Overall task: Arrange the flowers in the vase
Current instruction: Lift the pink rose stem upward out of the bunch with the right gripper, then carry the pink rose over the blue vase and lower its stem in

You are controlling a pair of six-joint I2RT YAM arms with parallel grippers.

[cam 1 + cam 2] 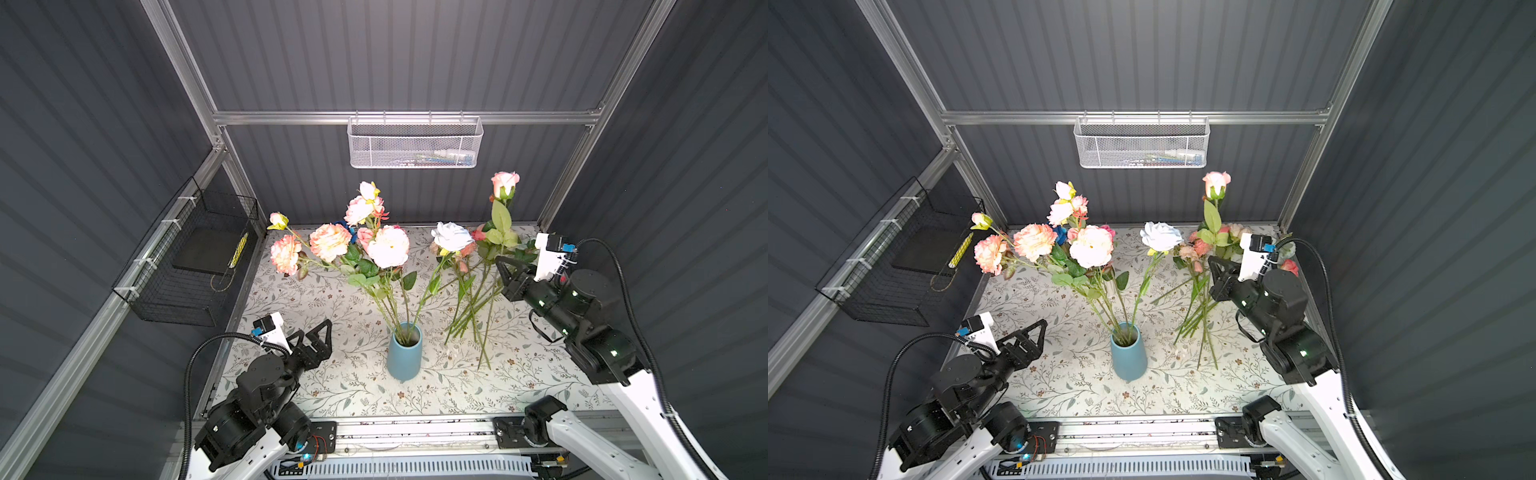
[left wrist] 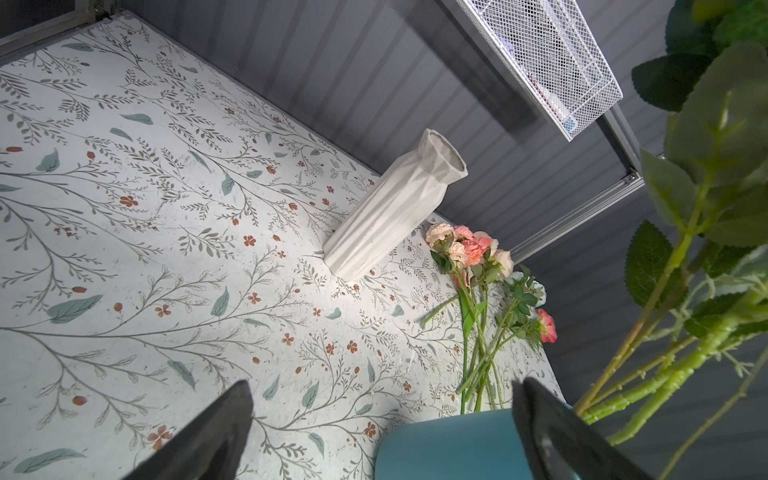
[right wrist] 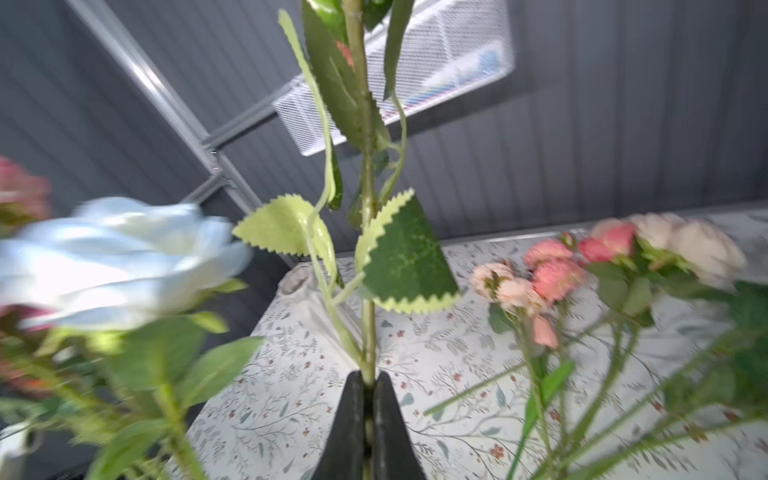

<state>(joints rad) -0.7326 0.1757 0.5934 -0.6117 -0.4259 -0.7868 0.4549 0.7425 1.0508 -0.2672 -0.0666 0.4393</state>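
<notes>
The rose stands outside the blue vase, so next I will lift the pink rose (image 1: 505, 183) in my right gripper, cross over the blue vase's opening (image 1: 407, 334) and bring it down to release the rose's green stem.
A blue vase (image 1: 404, 353) (image 1: 1128, 353) stands mid-table holding several flowers (image 1: 388, 247) (image 1: 1091, 246) with pink, peach, cream and pale-blue blooms. My right gripper (image 1: 501, 262) (image 1: 1212, 262) (image 3: 368, 379) is shut on the green stem (image 3: 368, 328) of a pink rose (image 1: 505, 183) (image 1: 1216, 183), which stands upright above the right side of the table. More loose flowers (image 1: 469, 307) (image 2: 478, 249) (image 3: 557, 278) lie on the cloth beneath it. My left gripper (image 1: 316, 332) (image 1: 1034, 328) (image 2: 382, 384) hangs open just left of the vase (image 2: 449, 449), holding nothing.
A white faceted vase (image 2: 395, 208) stands near the back wall, behind the blooms. A white mesh basket (image 1: 415, 143) hangs on the back wall. A black wire basket (image 1: 187, 257) hangs on the left wall. The floral tablecloth (image 1: 340, 386) covers the table.
</notes>
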